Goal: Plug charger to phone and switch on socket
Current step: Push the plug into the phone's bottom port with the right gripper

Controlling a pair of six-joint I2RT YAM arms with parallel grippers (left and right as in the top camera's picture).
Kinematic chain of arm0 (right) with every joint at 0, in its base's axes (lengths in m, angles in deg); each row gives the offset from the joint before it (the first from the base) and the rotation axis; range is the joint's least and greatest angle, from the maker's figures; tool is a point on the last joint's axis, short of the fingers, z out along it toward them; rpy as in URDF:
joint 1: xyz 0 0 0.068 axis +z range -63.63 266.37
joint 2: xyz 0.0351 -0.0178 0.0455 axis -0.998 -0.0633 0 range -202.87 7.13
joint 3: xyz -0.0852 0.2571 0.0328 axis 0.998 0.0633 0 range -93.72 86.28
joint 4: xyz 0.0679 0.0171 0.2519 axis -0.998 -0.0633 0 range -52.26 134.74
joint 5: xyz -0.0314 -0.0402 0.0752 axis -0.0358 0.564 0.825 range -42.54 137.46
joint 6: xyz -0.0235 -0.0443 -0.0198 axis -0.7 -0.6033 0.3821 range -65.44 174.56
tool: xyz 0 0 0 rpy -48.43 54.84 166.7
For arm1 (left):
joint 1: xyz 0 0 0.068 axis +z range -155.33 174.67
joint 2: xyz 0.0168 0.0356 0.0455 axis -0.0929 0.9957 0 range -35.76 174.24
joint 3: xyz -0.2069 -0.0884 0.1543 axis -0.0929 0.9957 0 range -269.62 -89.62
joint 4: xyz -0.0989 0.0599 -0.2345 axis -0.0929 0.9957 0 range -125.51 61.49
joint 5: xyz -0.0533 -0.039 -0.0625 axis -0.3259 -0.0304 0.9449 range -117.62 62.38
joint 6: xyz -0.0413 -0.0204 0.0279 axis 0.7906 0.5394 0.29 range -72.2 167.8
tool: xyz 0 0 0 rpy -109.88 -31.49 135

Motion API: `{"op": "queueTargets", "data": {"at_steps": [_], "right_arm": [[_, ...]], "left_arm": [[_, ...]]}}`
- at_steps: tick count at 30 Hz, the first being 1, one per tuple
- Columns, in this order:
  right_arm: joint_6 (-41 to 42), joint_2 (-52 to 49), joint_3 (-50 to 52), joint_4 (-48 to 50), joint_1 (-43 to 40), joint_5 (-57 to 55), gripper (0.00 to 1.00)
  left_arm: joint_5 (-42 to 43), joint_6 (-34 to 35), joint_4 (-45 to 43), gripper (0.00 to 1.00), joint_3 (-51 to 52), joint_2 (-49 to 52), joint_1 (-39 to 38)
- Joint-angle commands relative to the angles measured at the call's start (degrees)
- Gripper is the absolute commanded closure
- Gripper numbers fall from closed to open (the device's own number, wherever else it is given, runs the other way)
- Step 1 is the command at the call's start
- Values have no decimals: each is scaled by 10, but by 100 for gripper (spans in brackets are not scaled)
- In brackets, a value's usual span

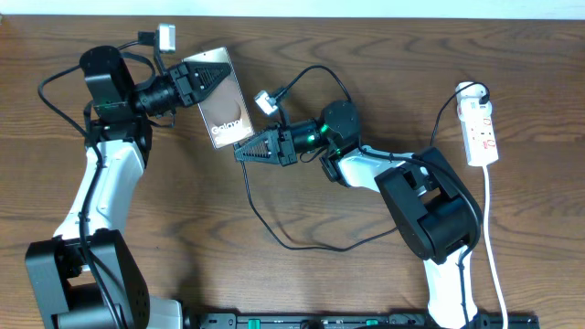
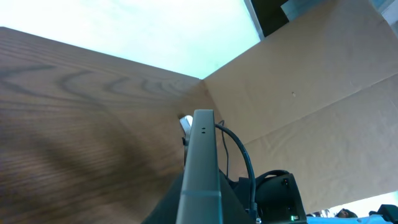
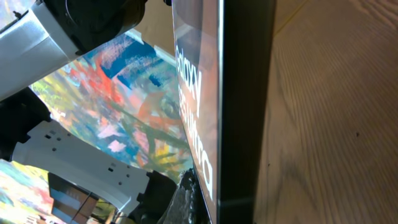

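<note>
The left gripper moves down and slightly back to the bare tabletop below the phone next and releases, since the phone (image 1: 224,100) hangs above the table.
My left gripper (image 1: 196,82) is shut on the phone (image 1: 224,100), a brown slab with white "Galaxy" lettering, held tilted above the table. The left wrist view shows the phone edge-on (image 2: 202,155) between the fingers (image 2: 200,208). My right gripper (image 1: 245,151) points left just below the phone's lower edge, its fingers closed to a point. The thin black charger cable (image 1: 292,245) trails from it in a loop towards the white socket strip (image 1: 480,132) at the right. The plug tip is hidden. In the right wrist view the phone (image 3: 199,93) is an upright band across the middle, just ahead of the fingers (image 3: 199,199).
The strip's white cord (image 1: 491,228) runs down the right side to the front edge. Black wrist cables with white connectors (image 1: 166,37) (image 1: 265,100) arch over both arms. A cardboard wall (image 2: 311,93) stands at the table's right end.
</note>
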Motion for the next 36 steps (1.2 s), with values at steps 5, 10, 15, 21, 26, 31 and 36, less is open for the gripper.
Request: {"op": "queueTargets", "data": {"at_steps": [5, 10, 15, 21, 26, 31, 36], "right_arm": [[9, 5, -14, 10, -7, -130, 99], [9, 5, -14, 10, -7, -129, 99], [9, 5, -14, 8, -8, -119, 95], [10, 5, -14, 2, -8, -113, 47], [9, 5, -14, 1, -8, -109, 1], [6, 5, -14, -13, -13, -110, 1], [-9, 5, -14, -123, -38, -129, 1]], "left_arm": [[49, -3, 11, 92, 0, -10, -10], [49, -3, 10, 93, 0, -10, -10], [28, -3, 10, 92, 0, -10, -10], [8, -3, 11, 92, 0, -10, 2], [8, -3, 19, 93, 0, -10, 26], [9, -3, 60, 93, 0, -10, 46], [33, -4, 83, 93, 0, -10, 51]]}}
